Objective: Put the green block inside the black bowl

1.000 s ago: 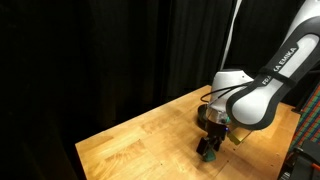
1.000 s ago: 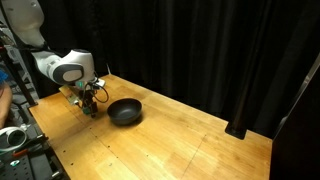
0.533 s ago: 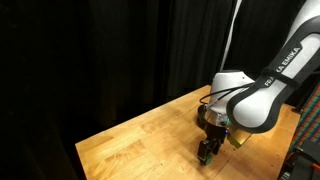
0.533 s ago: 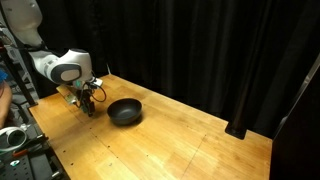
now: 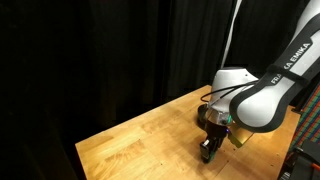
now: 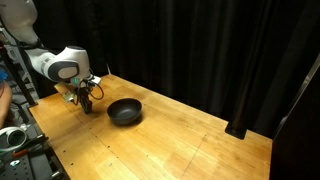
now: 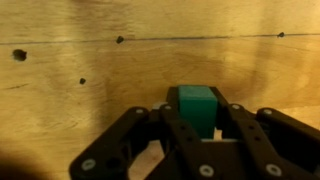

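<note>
My gripper carries the green block (image 7: 196, 104) up next, then across over the black bowl's open middle to release it, since it is low beside the bowl's raised rim.
In the wrist view the green block (image 7: 196, 104) sits between my gripper's (image 7: 197, 112) two black fingers, which press against its sides; the gripper is shut on it, low over the wooden table (image 7: 90, 80). In both exterior views the gripper (image 5: 209, 149) (image 6: 86, 103) points down at the tabletop. The block is a small green speck at the fingertips in an exterior view (image 5: 210, 152); from the opposite side it is too small to make out. The black bowl (image 6: 125, 111) rests on the table a short way beside the gripper, empty. It is partly hidden behind the arm in an exterior view.
The wooden table (image 6: 170, 145) is backed by black curtains (image 6: 200, 50). Its edge runs close to the gripper in an exterior view (image 5: 110, 160). Small dark drilled holes mark the wood (image 7: 119, 40). A metal rack with gear stands beside the robot base (image 6: 15, 135).
The fingers have come together on the green block; one second ago they stood open around it. The arm itself has hardly moved.
</note>
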Robot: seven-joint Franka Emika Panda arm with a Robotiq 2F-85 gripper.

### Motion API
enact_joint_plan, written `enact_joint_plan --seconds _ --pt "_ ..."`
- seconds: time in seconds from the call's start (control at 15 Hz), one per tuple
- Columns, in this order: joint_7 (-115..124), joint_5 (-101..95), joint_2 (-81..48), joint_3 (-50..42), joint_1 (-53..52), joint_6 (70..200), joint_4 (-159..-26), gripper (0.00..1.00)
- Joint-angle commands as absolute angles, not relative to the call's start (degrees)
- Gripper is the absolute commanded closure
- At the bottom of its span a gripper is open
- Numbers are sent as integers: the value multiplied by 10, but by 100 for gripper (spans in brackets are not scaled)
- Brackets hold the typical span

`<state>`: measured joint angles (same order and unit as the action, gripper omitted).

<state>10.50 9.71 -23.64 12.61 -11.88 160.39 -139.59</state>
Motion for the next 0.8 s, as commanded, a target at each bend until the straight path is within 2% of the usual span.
enact_joint_plan --seconds 0.0,0.2,0.4,0.53,0.73 --pt "138 62 -132 91 -145 1580 -1447 85" --pt "241 -90 -39 2 -189 1547 -1465 85" --pt "332 -241 3 -74 -213 1497 -1427 85" --pt "391 -326 4 -26 -145 1477 -1401 85" --pt "416 -352 -16 -4 -109 1459 -1372 84"
